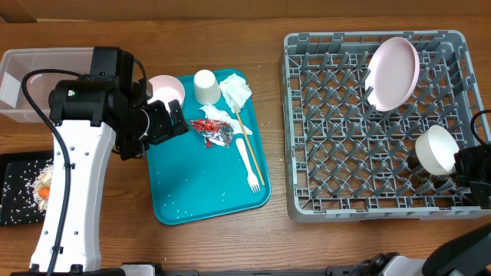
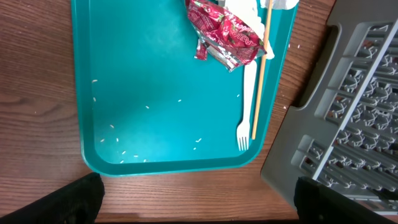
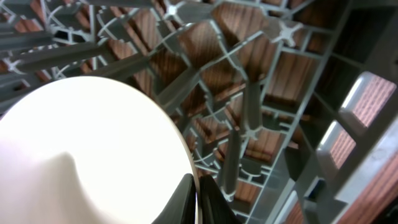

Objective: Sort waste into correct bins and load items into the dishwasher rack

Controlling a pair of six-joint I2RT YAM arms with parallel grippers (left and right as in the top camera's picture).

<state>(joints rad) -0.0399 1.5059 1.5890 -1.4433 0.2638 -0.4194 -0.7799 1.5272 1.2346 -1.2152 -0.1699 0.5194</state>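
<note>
My right gripper swings over the rack [image 1: 322,153] next, turns toward the rack's side nearest the bowl [image 1: 462,120] and releases the bowl's rim, as pegs there are empty.
My right gripper [image 3: 198,199] is shut on the rim of a small white bowl [image 3: 81,155], one finger inside and one outside. The bowl [image 1: 435,149] stands at the right side of the grey dishwasher rack [image 1: 322,153], where a pink plate [image 1: 393,73] leans among the pegs. My left gripper [image 2: 199,205] hangs open and holds nothing above the left side of the teal tray [image 2: 155,124]. On that tray lie a foil wrapper [image 2: 225,37], a white fork [image 2: 244,112], a chopstick [image 2: 261,68], a napkin [image 1: 235,90], a cup [image 1: 205,86] and another bowl [image 1: 166,90].
A clear tub [image 1: 38,77] stands at the far left. Below it a black tray [image 1: 19,192] holds rice and an orange carrot [image 1: 44,192]. Rice grains are scattered on the teal tray. The left arm hides part of the tray's left side.
</note>
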